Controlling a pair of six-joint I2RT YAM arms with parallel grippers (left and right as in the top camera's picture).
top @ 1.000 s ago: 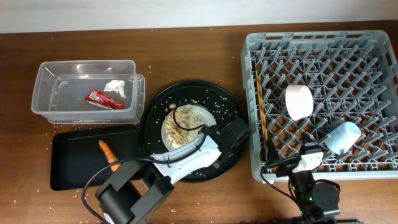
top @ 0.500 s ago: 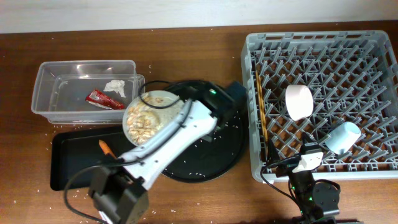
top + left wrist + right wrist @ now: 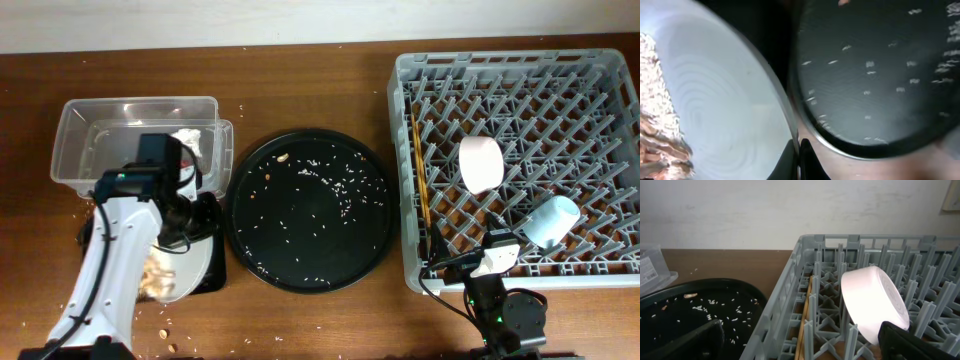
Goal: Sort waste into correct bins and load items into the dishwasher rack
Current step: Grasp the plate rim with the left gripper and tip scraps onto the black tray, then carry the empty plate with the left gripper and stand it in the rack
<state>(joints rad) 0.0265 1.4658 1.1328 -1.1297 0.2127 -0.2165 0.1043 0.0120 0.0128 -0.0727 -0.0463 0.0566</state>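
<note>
My left gripper swings to the right in the overhead view next and releases the plate (image 3: pixel 188 268) upright among the rack's empty wires beside the white bowl.
My left gripper (image 3: pixel 197 216) is shut on the rim of the pale round plate (image 3: pixel 188 268), which is tilted over the shallow black rectangular tray (image 3: pixel 213 283). Beige food scraps (image 3: pixel 153 282) lie at the plate's lower edge. The left wrist view shows the fingers (image 3: pixel 799 161) pinching the plate (image 3: pixel 725 115) with scraps (image 3: pixel 660 145) at its left. The clear tub (image 3: pixel 90 130) holds the white tissue (image 3: pixel 186 139); the red wrapper and carrot are hidden. The grey rack (image 3: pixel 520 70) holds the white bowl (image 3: pixel 480 163), blue cup (image 3: pixel 552 220) and chopsticks (image 3: pixel 418 180). My right gripper (image 3: pixel 800 345) is open by the rack's front edge.
The large round black tray (image 3: pixel 308 210) sits mid-table, strewn with rice grains. Loose scraps and rice lie on the table near the bottom left (image 3: pixel 162 325). The right arm's gripper and wrist are just in front of the rack.
My left arm lifted the plate off the round black tray and swung it left over the black rectangular tray, tilting it. The right arm has not moved.
</note>
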